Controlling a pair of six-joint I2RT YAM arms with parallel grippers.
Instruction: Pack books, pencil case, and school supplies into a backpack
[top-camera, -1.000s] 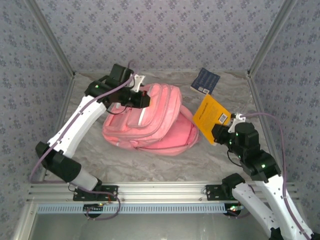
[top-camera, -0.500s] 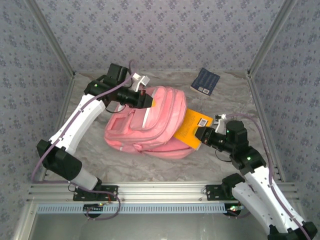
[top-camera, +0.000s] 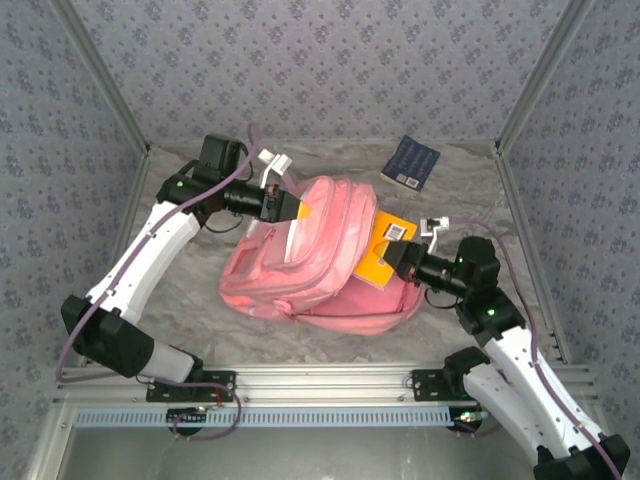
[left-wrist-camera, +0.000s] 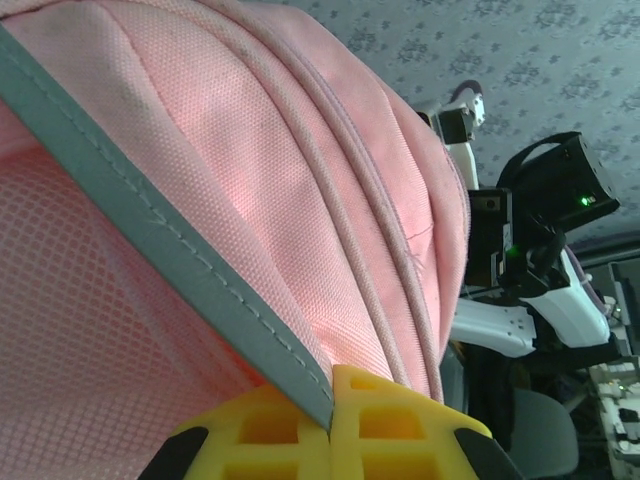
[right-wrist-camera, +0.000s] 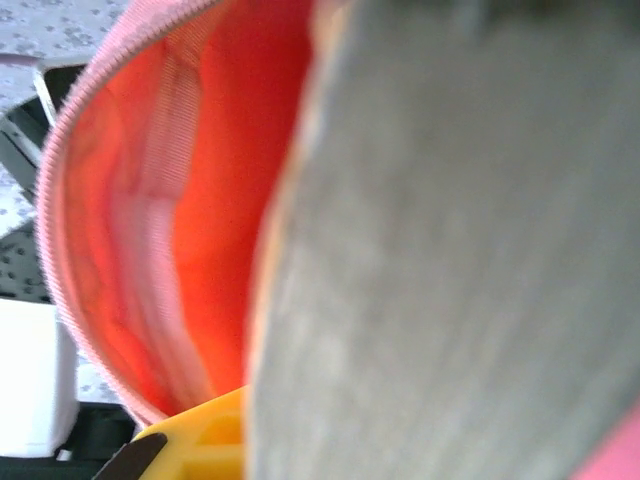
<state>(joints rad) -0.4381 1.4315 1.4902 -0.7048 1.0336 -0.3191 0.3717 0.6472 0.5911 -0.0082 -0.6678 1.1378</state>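
I will next use my right gripper to push the yellow book deeper through the backpack's opening (top-camera: 366, 268) (right-wrist-camera: 215, 200) and let go of it inside, because the book is only partly in the backpack.
The pink backpack (top-camera: 300, 262) lies mid-table with its mouth facing right. My left gripper (top-camera: 290, 208) is shut on its white trim (left-wrist-camera: 150, 215) at the upper left edge, and the strip is pinched between the yellow fingertips (left-wrist-camera: 390, 420). My right gripper (top-camera: 398, 256) is shut on the yellow book (top-camera: 380, 248), which is tilted and partly inside the backpack's mouth. In the right wrist view the book's blurred page edge (right-wrist-camera: 450, 250) stands close before the bag's orange-pink inside (right-wrist-camera: 200, 200). A navy book (top-camera: 411, 162) lies flat at the back right.
Patterned walls and metal frame posts close in the table (top-camera: 470, 190) on three sides. The aluminium rail (top-camera: 320, 385) with both arm bases runs along the near edge. My right arm (left-wrist-camera: 545, 230) shows beyond the bag in the left wrist view.
My right gripper has swung the yellow book down and left, from upright beside the backpack into its mouth. The backpack has shifted slightly right and toward me, with the left gripper still holding its edge.
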